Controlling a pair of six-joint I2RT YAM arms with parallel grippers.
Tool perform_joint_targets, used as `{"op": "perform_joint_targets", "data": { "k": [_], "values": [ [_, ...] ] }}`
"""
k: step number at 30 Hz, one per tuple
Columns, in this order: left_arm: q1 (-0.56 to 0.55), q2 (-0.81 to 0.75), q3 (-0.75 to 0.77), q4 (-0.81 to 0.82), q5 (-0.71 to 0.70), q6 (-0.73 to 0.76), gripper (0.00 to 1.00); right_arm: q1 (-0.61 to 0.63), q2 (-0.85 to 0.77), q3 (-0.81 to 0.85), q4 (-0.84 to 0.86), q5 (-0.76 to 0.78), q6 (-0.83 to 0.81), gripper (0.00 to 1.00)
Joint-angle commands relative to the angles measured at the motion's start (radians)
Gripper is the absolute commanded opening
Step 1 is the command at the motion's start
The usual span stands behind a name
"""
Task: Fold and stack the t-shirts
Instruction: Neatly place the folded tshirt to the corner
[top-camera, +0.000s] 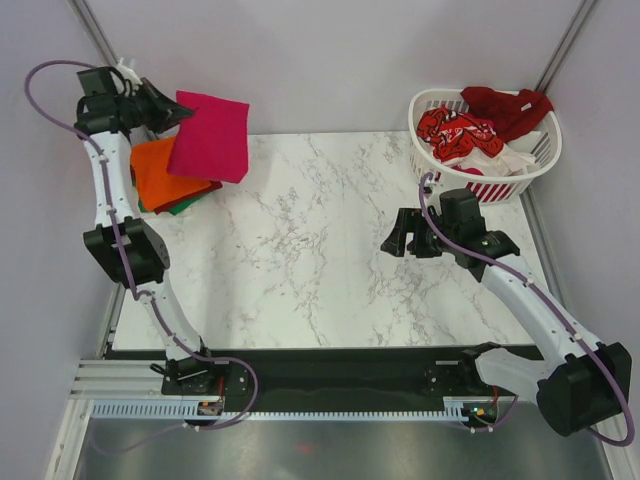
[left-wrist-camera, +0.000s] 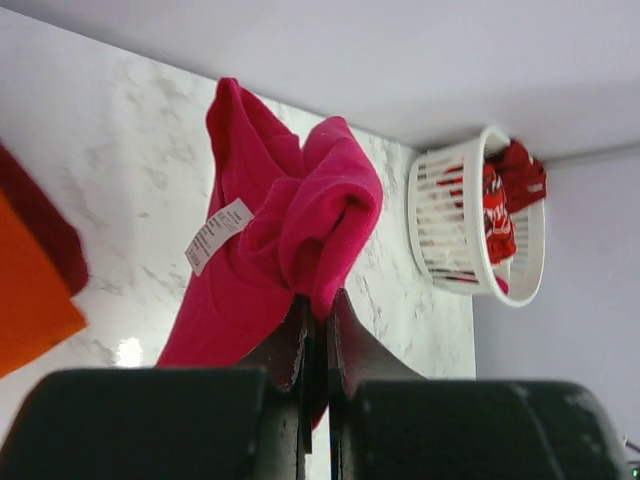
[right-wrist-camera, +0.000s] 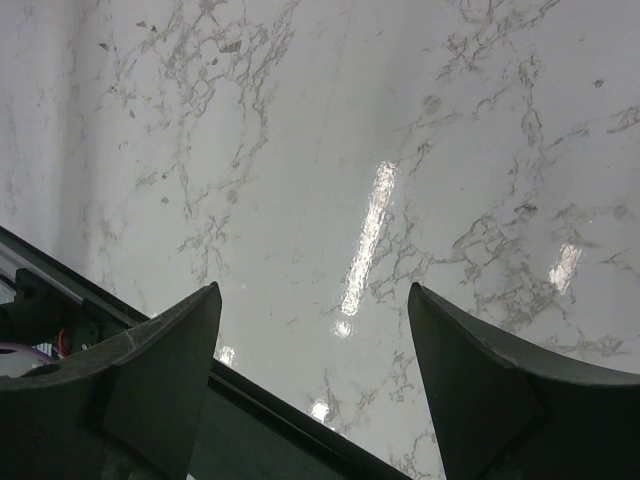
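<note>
The overhanging magenta-red t-shirt should next come down to the left in the top view, and my left gripper will let go of it there, because the orange t-shirt (top-camera: 160, 175) (left-wrist-camera: 32, 290) lies there below it.
A folded magenta-red t-shirt (top-camera: 212, 138) hangs in the air at the far left, and my left gripper (top-camera: 185, 112) is shut on its edge. In the left wrist view the cloth (left-wrist-camera: 290, 230) bunches just ahead of that gripper (left-wrist-camera: 320, 300), a white label showing. Below it lies a stack with an orange t-shirt (top-camera: 160, 175) on top and a green one (top-camera: 190, 203) under it. My right gripper (top-camera: 392, 238) stands open over bare marble right of centre, nothing between its fingers (right-wrist-camera: 315, 300).
A white slatted basket (top-camera: 545, 165) at the far right corner holds a dark red t-shirt (top-camera: 505, 105), a red-patterned one (top-camera: 455, 130) and white cloth (top-camera: 515, 160). Grey walls close in the marble table (top-camera: 300, 250) at the back and sides.
</note>
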Motion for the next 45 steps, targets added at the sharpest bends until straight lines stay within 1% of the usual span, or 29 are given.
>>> {"op": "perform_joint_targets", "data": {
  "k": [1,4,5,6,9,10,12,14,15,17,18,19,21,23,24,26,27,29,30,31,32,33,34,35,36,37,38,40,45],
  "values": [
    [0.118,0.025,0.061,-0.015,0.043,-0.099,0.02,0.004,0.012,-0.015,0.037,-0.01,-0.013,0.84],
    [0.193,0.056,0.057,-0.005,-0.018,-0.07,0.02,0.007,0.024,-0.029,0.043,0.0,-0.014,0.84],
    [0.219,0.089,0.057,-0.005,-0.042,-0.046,0.02,0.009,0.029,-0.035,0.043,0.002,-0.014,0.84],
    [0.237,0.111,0.054,-0.007,-0.064,-0.046,0.02,0.01,0.032,-0.038,0.043,0.003,-0.014,0.84],
    [0.302,0.206,0.009,-0.007,-0.067,-0.076,0.02,0.015,0.043,-0.038,0.043,0.014,-0.016,0.84],
    [0.313,0.226,-0.028,-0.005,-0.105,-0.078,0.02,0.015,0.046,-0.037,0.043,0.016,-0.016,0.84],
    [0.325,0.302,-0.038,-0.007,-0.122,-0.051,0.04,0.013,0.051,-0.029,0.04,0.019,-0.017,0.84],
    [0.331,0.342,-0.038,-0.01,-0.119,-0.044,0.13,0.015,0.058,-0.026,0.034,0.022,-0.017,0.84],
    [0.336,0.359,-0.041,-0.012,-0.13,-0.041,0.23,0.016,0.061,-0.023,0.033,0.026,-0.019,0.85],
    [0.339,0.376,-0.05,-0.018,-0.21,-0.035,0.37,0.018,0.067,-0.02,0.028,0.027,-0.019,0.84],
    [0.345,0.376,-0.054,-0.019,-0.258,-0.035,0.49,0.02,0.072,-0.015,0.025,0.027,-0.02,0.84],
    [0.352,0.373,-0.053,-0.024,-0.282,-0.033,0.52,0.021,0.072,-0.012,0.021,0.028,-0.019,0.84],
    [0.375,0.359,-0.058,-0.033,-0.363,-0.032,0.6,0.021,0.066,-0.014,0.017,0.034,-0.02,0.85],
    [0.398,0.332,-0.061,-0.061,-0.424,-0.038,0.6,0.024,0.066,-0.015,0.016,0.033,-0.019,0.85],
    [0.427,0.32,-0.064,-0.068,-0.467,-0.041,0.62,0.026,0.066,-0.015,0.016,0.031,-0.017,0.85],
    [0.452,0.289,-0.076,-0.088,-0.491,-0.043,0.62,0.03,0.067,-0.014,0.017,0.025,-0.019,0.85],
    [0.484,0.277,-0.082,-0.099,-0.533,-0.047,0.62,0.035,0.069,-0.012,0.017,0.025,-0.019,0.85],
    [0.519,0.231,-0.094,-0.128,-0.573,-0.064,0.62,0.043,0.067,-0.006,0.017,0.02,-0.02,0.85],
    [0.53,0.212,-0.102,-0.14,-0.637,-0.076,0.63,0.047,0.066,-0.005,0.016,0.017,-0.02,0.85],
    [0.541,0.188,-0.101,-0.153,-0.67,-0.086,0.63,0.053,0.063,-0.003,0.014,0.017,-0.02,0.85],
    [0.564,0.163,-0.105,-0.181,-0.714,-0.128,0.64,0.058,0.057,-0.003,0.014,0.016,-0.02,0.85],
    [0.581,0.104,-0.117,-0.191,-0.762,-0.16,0.73,0.062,0.052,-0.003,0.013,0.017,-0.019,0.85],
    [0.605,0.077,-0.164,-0.191,-0.75,-0.196,0.77,0.07,0.048,-0.005,0.011,0.014,-0.017,0.85],
    [0.663,0.051,-0.194,-0.177,-0.716,-0.264,0.78,0.075,0.038,-0.011,0.013,0.017,-0.019,0.85],
    [0.691,-0.014,-0.227,-0.156,-0.666,-0.282,0.79,0.078,0.034,-0.015,0.013,0.019,-0.019,0.85],
    [0.713,-0.038,-0.275,-0.139,-0.65,-0.288,0.8,0.082,0.029,-0.018,0.014,0.02,-0.019,0.85],
    [0.742,-0.058,-0.275,-0.139,-0.644,-0.279,0.81,0.086,0.023,-0.028,0.017,0.022,-0.019,0.85],
    [0.76,-0.105,-0.28,-0.14,-0.639,-0.279,0.83,0.092,0.017,-0.037,0.03,0.023,-0.02,0.86],
    [0.759,-0.214,-0.33,-0.131,-0.618,-0.313,0.85,0.121,0.015,-0.038,0.034,0.011,-0.02,0.86]
  ]
}}
